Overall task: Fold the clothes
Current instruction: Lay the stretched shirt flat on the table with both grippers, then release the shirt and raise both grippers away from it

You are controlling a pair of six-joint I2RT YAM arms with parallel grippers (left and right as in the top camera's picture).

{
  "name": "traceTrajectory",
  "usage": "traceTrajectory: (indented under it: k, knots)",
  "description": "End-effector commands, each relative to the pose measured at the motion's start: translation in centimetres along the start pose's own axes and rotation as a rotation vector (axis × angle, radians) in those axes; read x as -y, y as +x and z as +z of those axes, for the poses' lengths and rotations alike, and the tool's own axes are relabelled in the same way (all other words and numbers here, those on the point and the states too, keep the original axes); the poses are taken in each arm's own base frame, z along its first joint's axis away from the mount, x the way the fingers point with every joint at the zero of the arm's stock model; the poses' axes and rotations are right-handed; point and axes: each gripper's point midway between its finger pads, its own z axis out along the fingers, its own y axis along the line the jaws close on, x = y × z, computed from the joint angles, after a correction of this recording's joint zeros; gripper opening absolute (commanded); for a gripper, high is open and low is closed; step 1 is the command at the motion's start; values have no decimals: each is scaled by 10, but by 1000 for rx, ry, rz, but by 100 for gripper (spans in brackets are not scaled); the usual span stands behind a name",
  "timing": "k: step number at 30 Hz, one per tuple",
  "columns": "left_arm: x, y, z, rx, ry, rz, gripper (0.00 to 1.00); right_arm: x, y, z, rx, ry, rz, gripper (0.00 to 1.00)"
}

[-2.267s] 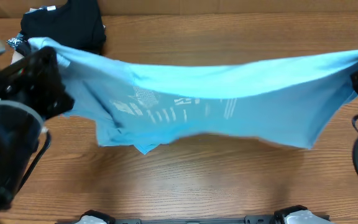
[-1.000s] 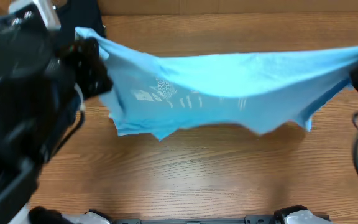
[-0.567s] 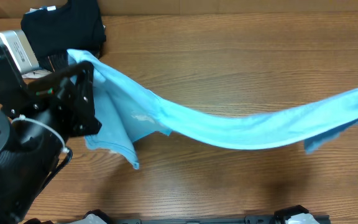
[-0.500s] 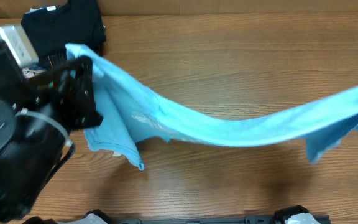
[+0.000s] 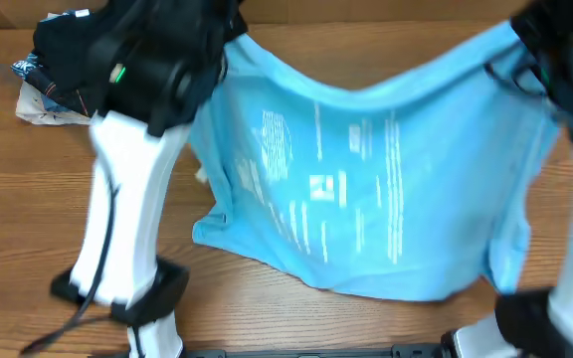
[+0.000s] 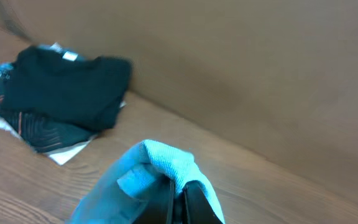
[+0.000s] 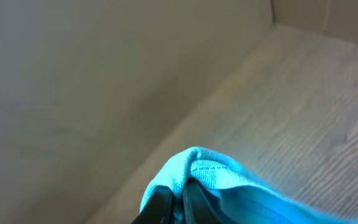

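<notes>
The hanging shirt corner needs to go outward and down toward the cardboard side, and my left gripper needs to release it there, since empty table lies below, beside the black pile.
The sky-blue T-shirt (image 5: pixel 366 189) hangs spread between my two grippers over the far half of the table, white lettering showing through, its lower edge near the front. My left gripper (image 5: pixel 229 30) is shut on its far left corner; in the left wrist view the jaws (image 6: pixel 178 198) pinch a fold of blue cloth (image 6: pixel 166 163). My right gripper (image 5: pixel 521 32) is shut on the far right corner; in the right wrist view the jaws (image 7: pixel 180 196) pinch blue cloth (image 7: pixel 207 168).
A pile of black folded garments (image 5: pixel 63 45) lies at the far left on a white sheet, also in the left wrist view (image 6: pixel 61 93). A cardboard wall (image 6: pixel 241 68) backs the wooden table (image 5: pixel 346 323).
Both arms swung from wide apart to the far side, lowering the shirt. It went from a stretched, sagging band to a broad sheet hanging open over the table.
</notes>
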Motion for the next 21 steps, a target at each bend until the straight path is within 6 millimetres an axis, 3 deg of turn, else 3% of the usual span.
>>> traceTrajectory:
  k: [1,6,7,8,11,12,14,17,21]
  knots:
    - [-9,6,64,-22,-82,13,4,3,7,65,-45,69,2,4]
    - [4,27,141,-46,-84,79,5,4,16,142,-68,105,-32,5]
    - [6,31,154,-47,-85,94,10,3,20,156,-86,100,-45,15]
    - [8,37,165,-53,-83,108,32,4,26,169,-106,99,-57,40]
    - [13,63,201,-96,-82,173,74,10,41,197,-154,115,-94,98]
    - [11,73,210,-112,-92,195,100,14,47,204,-170,130,-112,100]
    - [8,86,221,-143,-109,231,100,18,52,207,-191,146,-140,100]
    - [1,97,222,-185,-130,253,100,24,55,202,-211,163,-174,100]
    - [3,86,202,-175,-120,250,100,31,55,183,-239,180,-183,100]
